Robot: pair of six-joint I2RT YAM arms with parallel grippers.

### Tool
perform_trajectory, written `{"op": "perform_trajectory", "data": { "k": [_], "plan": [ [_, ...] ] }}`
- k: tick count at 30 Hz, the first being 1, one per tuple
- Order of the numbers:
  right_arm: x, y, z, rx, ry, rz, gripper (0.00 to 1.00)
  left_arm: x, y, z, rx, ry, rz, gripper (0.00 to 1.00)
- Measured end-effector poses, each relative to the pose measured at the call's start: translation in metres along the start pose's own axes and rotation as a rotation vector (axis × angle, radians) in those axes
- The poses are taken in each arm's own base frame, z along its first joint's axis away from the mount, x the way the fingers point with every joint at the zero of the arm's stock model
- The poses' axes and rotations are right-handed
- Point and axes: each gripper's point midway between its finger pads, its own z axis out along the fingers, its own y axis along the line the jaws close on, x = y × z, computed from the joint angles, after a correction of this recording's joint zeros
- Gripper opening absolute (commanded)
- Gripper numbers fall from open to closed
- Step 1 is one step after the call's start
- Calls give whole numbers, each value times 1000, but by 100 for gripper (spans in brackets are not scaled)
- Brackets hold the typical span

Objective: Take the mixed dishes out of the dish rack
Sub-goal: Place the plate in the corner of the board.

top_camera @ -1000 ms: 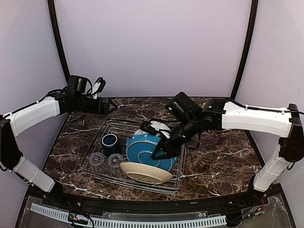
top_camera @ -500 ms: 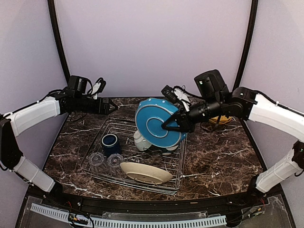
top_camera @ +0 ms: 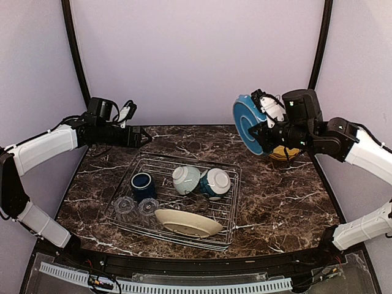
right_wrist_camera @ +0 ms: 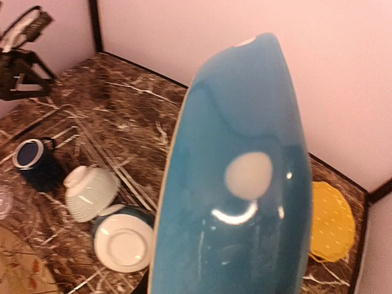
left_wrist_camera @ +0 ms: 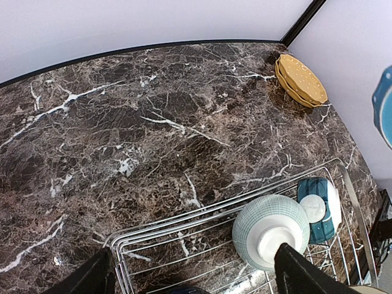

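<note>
Next, my right gripper lowers onto the yellow spotted plate, tilting the blue plate flatter to release it there, because the yellow one lies flat and empty.
The wire dish rack lies mid-table. In it are a dark blue mug, two clear glasses, a pale bowl and a teal bowl, both upside down, and a cream plate at the front. My right gripper is shut on a blue plate, held on edge high above the table's back right; in the right wrist view this plate hides the fingers. A yellow spotted plate rests on the table below it. My left gripper hovers open over the rack's back left corner.
The marble table extends right of the rack and behind it. Black corner posts and pale walls close in the back. The yellow plate sits in the far right corner.
My right arm has lifted the blue plate out of the rack, up and to the back right, uncovering the two bowls. The left arm has stayed still.
</note>
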Motion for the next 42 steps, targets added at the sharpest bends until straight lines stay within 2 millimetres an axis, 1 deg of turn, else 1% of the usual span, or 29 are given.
{"op": "perform_trajectory", "data": {
  "k": [3,6,9,10,12,14,18,21,24,28,31,34,39,42],
  "plan": [
    [15,-43,4,204,65,-16,0,0,0,0,0,0,0,89],
    [31,-84,9,351,149,-23,0,0,0,0,1,0,0,89],
    [50,-128,21,479,254,-27,0,0,-1,0,4,1,0,89],
    [54,-139,25,506,284,-27,0,0,-1,0,4,1,-1,89],
    [67,-168,39,559,360,-16,0,0,-1,0,5,2,-1,89],
    [78,-191,53,594,420,-3,0,1,-1,0,7,3,-1,89],
    [102,-228,84,617,519,26,0,1,-1,0,7,3,-1,89],
    [114,-244,102,615,572,35,0,1,-1,0,7,4,-1,89],
    [121,-257,122,610,605,35,0,1,-1,0,9,5,-2,89],
    [133,-266,145,605,644,20,0,1,-2,0,11,6,-2,89],
    [148,-270,160,606,689,-9,0,2,-2,0,13,7,-2,89],
    [157,-278,168,639,733,-54,0,2,-2,0,14,7,-2,89],
    [156,-287,175,665,745,-88,0,2,-2,0,14,8,-3,89],
    [157,-289,176,676,756,-104,0,2,-2,0,14,7,-3,89]
  ]
}}
